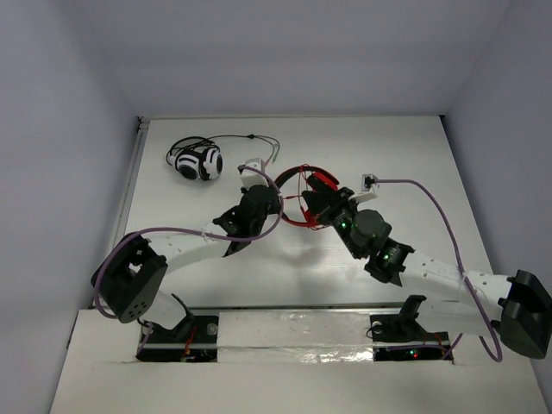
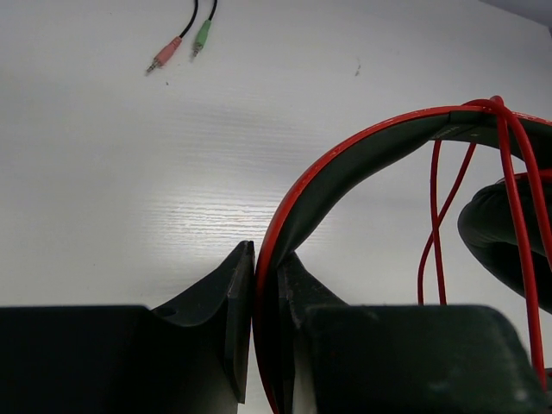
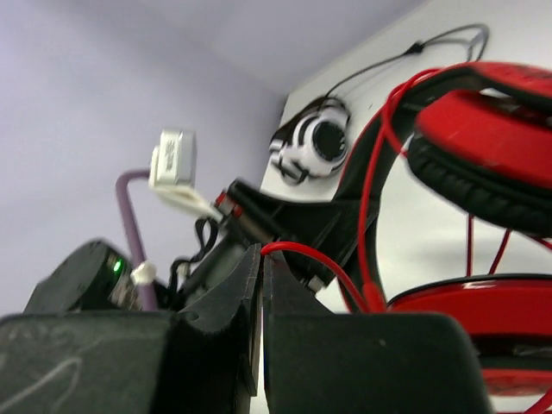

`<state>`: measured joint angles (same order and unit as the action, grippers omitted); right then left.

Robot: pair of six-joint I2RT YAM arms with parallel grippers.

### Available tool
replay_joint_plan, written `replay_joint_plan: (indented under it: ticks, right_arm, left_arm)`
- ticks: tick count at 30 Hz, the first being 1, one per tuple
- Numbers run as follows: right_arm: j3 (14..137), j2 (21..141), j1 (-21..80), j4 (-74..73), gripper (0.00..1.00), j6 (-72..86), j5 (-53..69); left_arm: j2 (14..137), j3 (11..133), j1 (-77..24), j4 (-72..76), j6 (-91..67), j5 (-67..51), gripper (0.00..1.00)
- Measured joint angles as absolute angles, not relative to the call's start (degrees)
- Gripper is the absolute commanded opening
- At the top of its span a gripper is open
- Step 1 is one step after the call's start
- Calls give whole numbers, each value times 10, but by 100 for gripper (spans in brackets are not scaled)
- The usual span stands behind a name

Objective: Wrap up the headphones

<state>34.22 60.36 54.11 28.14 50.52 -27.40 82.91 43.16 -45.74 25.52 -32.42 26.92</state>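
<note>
I need to move my left gripper down next toward the bare white table beneath the headphones [image 2: 371,220] and release the headband [image 2: 345,164] there, because the ear cups still hang above the table.
The red headphones [image 1: 304,197] are held up at mid-table between both arms. My left gripper [image 2: 266,259] is shut on the red-and-black headband [image 2: 345,164]; in the top view it [image 1: 274,200] is at the headband's left side. My right gripper [image 3: 262,252] is shut on the thin red cable [image 3: 306,256], which comes out at its fingertips and runs to the headphones. In the top view the right gripper [image 1: 315,207] is at the headphones' right. Red ear cups with black pads [image 3: 483,168] fill the right wrist view. Loops of cable [image 2: 509,190] hang over the headband.
The black-and-white headphones [image 1: 198,162] lie at the back left with their black cable [image 1: 250,138]. Its pink and green plugs [image 2: 177,47] lie on the white table beyond the left gripper. Grey walls stand at the table's left, right and back.
</note>
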Motion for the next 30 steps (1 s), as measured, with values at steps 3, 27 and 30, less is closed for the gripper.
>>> replay_joint_plan:
  ticks: [3, 27, 30]
  right_arm:
    - [342, 621, 541, 300, 0, 512, -318]
    - [534, 875, 548, 125, 28, 546, -455]
    - [548, 877, 547, 90, 45, 547, -461]
  left_arm:
    - [829, 432, -458, 261, -331, 264, 0]
    - [920, 517, -469, 194, -297, 284, 0]
    - [929, 529, -465, 184, -290, 278, 0]
